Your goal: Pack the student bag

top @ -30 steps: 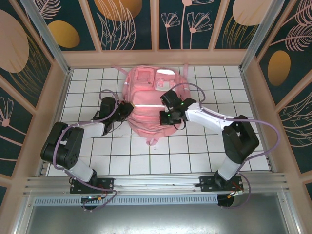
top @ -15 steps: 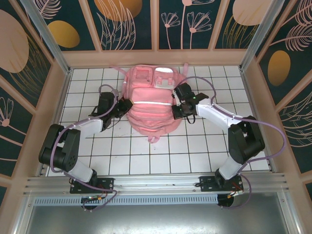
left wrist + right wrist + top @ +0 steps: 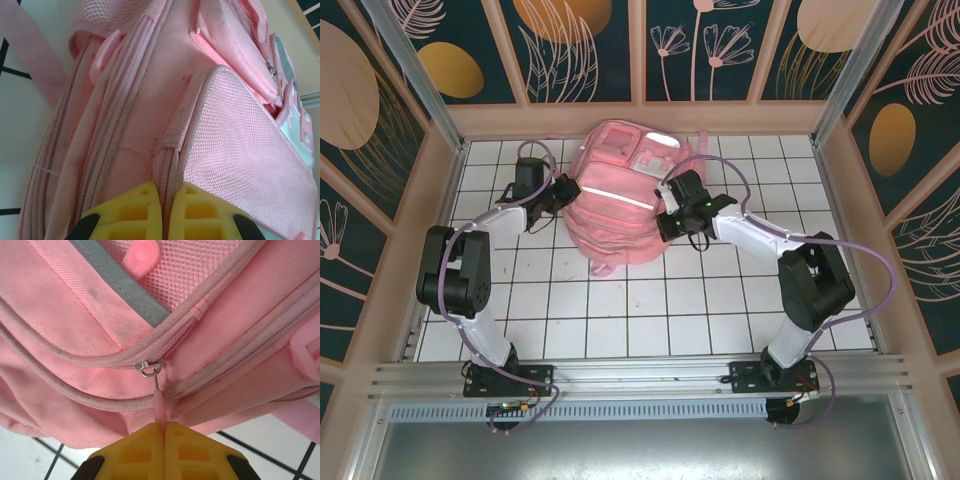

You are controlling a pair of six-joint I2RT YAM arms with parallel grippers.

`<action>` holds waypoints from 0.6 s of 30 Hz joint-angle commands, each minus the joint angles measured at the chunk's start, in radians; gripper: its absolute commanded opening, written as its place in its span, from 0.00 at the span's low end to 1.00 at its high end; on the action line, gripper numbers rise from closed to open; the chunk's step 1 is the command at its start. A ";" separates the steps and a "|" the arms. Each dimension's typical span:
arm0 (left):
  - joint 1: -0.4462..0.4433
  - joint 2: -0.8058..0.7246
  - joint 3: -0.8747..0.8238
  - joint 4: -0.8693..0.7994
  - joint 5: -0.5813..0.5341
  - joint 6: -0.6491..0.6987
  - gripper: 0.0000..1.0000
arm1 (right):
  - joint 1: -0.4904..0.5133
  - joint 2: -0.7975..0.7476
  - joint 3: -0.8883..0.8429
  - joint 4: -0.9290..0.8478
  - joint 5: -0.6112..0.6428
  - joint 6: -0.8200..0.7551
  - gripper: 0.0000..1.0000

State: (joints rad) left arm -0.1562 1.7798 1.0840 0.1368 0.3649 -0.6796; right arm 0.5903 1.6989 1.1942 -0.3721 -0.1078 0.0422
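Observation:
A part of the zipper remains outward before the mesh pocket's corner [image 3: 194, 318], so next my right gripper needs to draw the zipper pull [image 3: 159, 407] outward to that corner and release it.
The student bag [image 3: 617, 212], a pink backpack with a silver stripe [image 3: 616, 194], stands at the back middle of the tiled table. My left gripper [image 3: 563, 188] is at its left side; in the left wrist view its yellow fingers [image 3: 135, 210] are shut on a pink ribbed seam [image 3: 166, 162] beside the mesh pocket [image 3: 240, 150]. My right gripper [image 3: 667, 222] is at the bag's right front. In the right wrist view that gripper [image 3: 164, 426] is shut on the pink zipper pull [image 3: 159, 407], which hangs from a metal slider [image 3: 148, 367].
The white tiled table [image 3: 650, 320] stretches in front of the bag. A pink strap [image 3: 603, 268] trails from the bag's near edge. The wooden back wall [image 3: 640, 118] is right behind the bag, and side walls [image 3: 435, 220] close in both sides.
The bag has shifted toward the back left and turned a little clockwise. Both grippers moved away from me with it, the left one furthest, each keeping its hold.

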 commanded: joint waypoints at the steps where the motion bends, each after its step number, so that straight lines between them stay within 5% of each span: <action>1: 0.033 0.000 0.044 -0.027 -0.078 0.070 0.00 | -0.038 0.029 0.037 -0.016 0.140 -0.061 0.00; 18: 0.052 0.029 0.077 -0.077 -0.043 0.104 0.00 | -0.145 0.242 0.314 0.078 0.150 -0.166 0.00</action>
State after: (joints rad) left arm -0.1390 1.7969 1.1328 0.0845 0.3588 -0.6193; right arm 0.4824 1.9045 1.4364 -0.3252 -0.0578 -0.1001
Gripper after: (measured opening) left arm 0.068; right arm 0.048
